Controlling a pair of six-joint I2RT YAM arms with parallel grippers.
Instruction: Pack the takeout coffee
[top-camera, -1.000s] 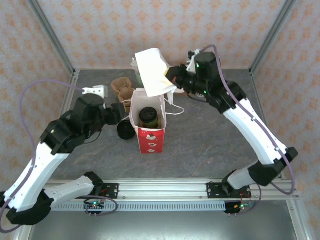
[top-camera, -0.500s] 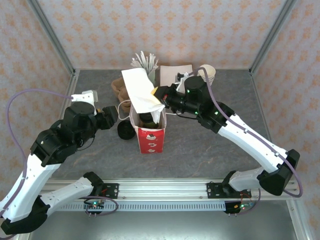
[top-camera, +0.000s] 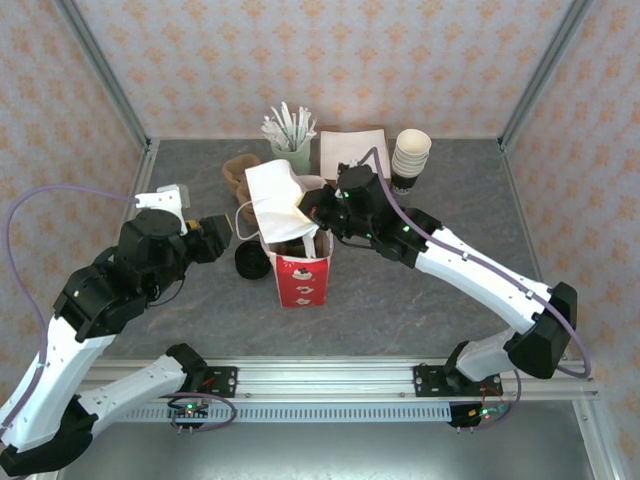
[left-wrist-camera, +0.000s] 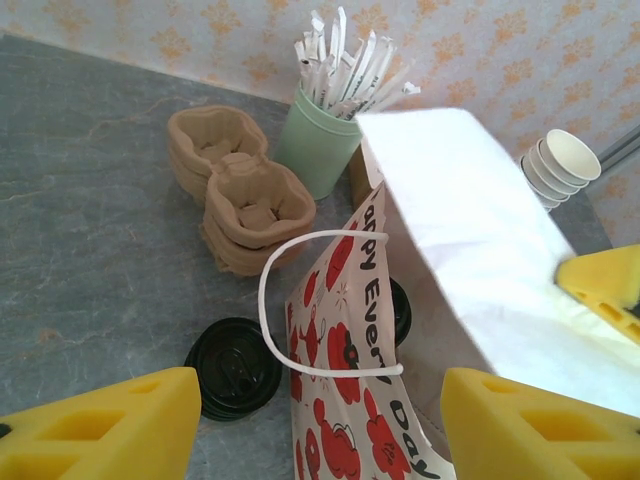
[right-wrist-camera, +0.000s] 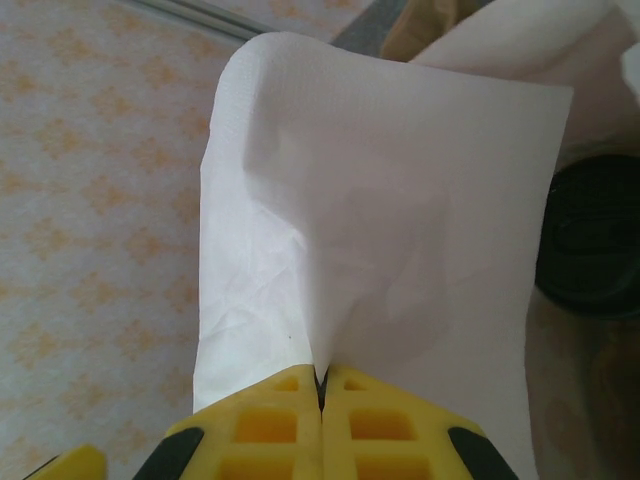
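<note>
The pinched white napkin goes down into the bag's opening (top-camera: 298, 246) (right-wrist-camera: 572, 370) next as my right gripper tilts downward. It gets released there, since the napkin still hangs above the bag's rim.
The takeout coffee stands inside the red-and-white paper bag (top-camera: 300, 280). Its black lid (left-wrist-camera: 402, 312) peeks past the bag's wall in the left wrist view and sits at the right edge (right-wrist-camera: 592, 235) in the right wrist view. My right gripper (top-camera: 308, 208) is shut on a white napkin (top-camera: 272, 200), pinching a fold (right-wrist-camera: 322, 385) and holding the sheet over the bag's mouth. My left gripper (top-camera: 215, 238) hangs open left of the bag, its yellow fingers wide on either side of the bag's side and white handle (left-wrist-camera: 320, 400), touching nothing.
Loose black lids (top-camera: 250, 260) lie on the table left of the bag. Behind it are brown cup carriers (top-camera: 240, 175), a pale green cup of white sticks (top-camera: 290, 150), a napkin stack (top-camera: 352, 150) and stacked cups (top-camera: 410, 158).
My right gripper has carried the napkin down and to the left, from behind the bag to over its mouth. The left arm has drawn back slightly to the left.
</note>
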